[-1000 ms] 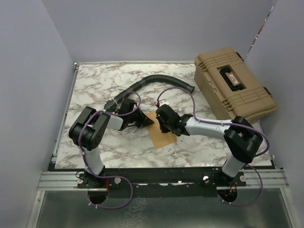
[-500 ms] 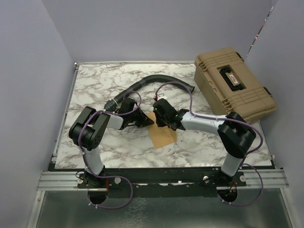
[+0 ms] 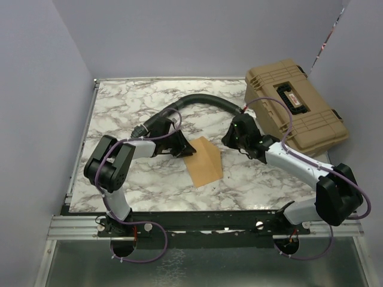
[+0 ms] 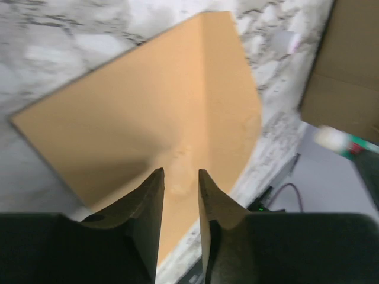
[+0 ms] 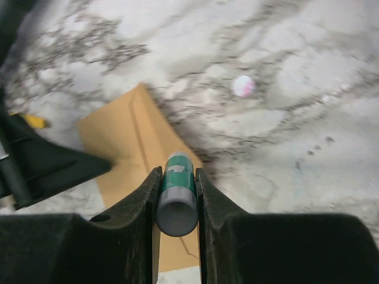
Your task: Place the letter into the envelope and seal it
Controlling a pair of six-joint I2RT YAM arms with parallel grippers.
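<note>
The robot's right gripper will lower the green and white glue stick [image 5: 177, 192] onto the marble beside the envelope's creased side, because that spot is open.
The brown envelope [image 3: 203, 162] lies in the middle of the marble table, its far right part tilted up along a crease. In the left wrist view the envelope [image 4: 148, 106] fills the frame just beyond my left gripper [image 4: 180, 173], whose jaws stand a little apart with nothing between them. That left gripper [image 3: 187, 149] sits at the envelope's far left corner. My right gripper [image 5: 177, 171] is shut on a green and white glue stick [image 5: 177, 192] and hangs right of the envelope [image 5: 130, 142], apart from it. The letter is not in view.
A tan hard case [image 3: 296, 104] stands at the back right, also seen as the case [image 4: 349, 71] in the left wrist view. A black corrugated hose [image 3: 197, 100] arcs across the back. A small white round piece [image 5: 243, 86] lies on the marble.
My right arm has swung away from over the envelope to the right, carrying the glue stick. The left jaws have parted slightly. The envelope is now uncovered.
</note>
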